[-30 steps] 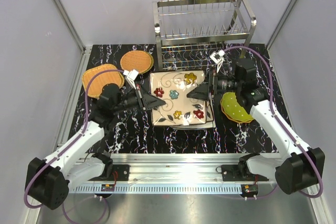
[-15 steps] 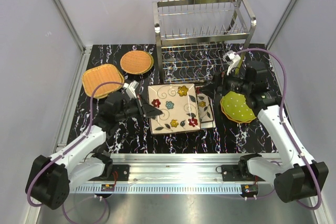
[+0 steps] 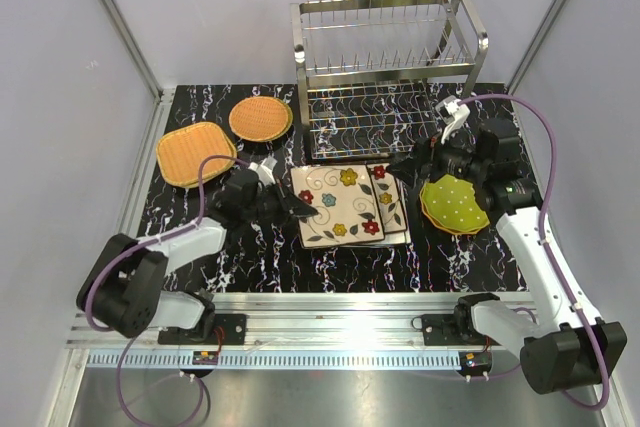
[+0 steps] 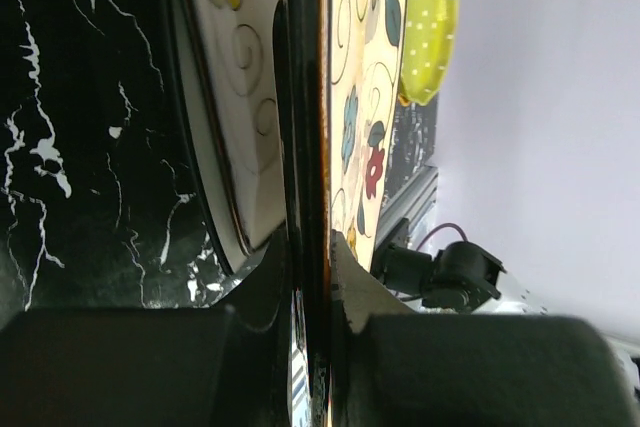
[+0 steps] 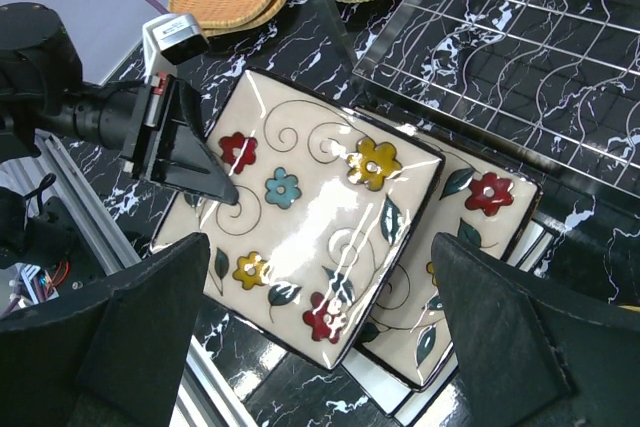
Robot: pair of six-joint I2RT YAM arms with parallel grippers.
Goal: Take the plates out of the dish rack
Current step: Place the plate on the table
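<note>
The left gripper shifts outward and to the right in the top view next, to get over the lower plate, which sticks out partly uncovered. It then releases the flower-patterned plate.
The steel dish rack point(image 3: 385, 57) stands at the back with no plates in it. My left gripper point(image 3: 303, 210) is shut on the left edge of the flower-patterned square plate point(image 3: 345, 205), holding it low over a stack of similar cream square plates point(image 3: 392, 209). In the left wrist view the jaws point(image 4: 318, 247) pinch that plate's rim point(image 4: 360, 97) just above the lower plate point(image 4: 235, 147). My right gripper point(image 3: 415, 162) is open and empty, above the stack's right side. Its view shows the flower plate point(image 5: 310, 237), the left gripper point(image 5: 190, 162) and the plate beneath point(image 5: 475, 237).
A lime-green dotted plate point(image 3: 455, 204) lies on an orange one at the right. A round orange woven plate point(image 3: 261, 118) and a squarish one point(image 3: 195, 153) lie at the back left. The rack's grid shelf point(image 5: 520, 57) is close behind the stack.
The right gripper has drawn back to the right, away from the flower plate. The left gripper has lowered the plate toward the stack and shifted it slightly right.
</note>
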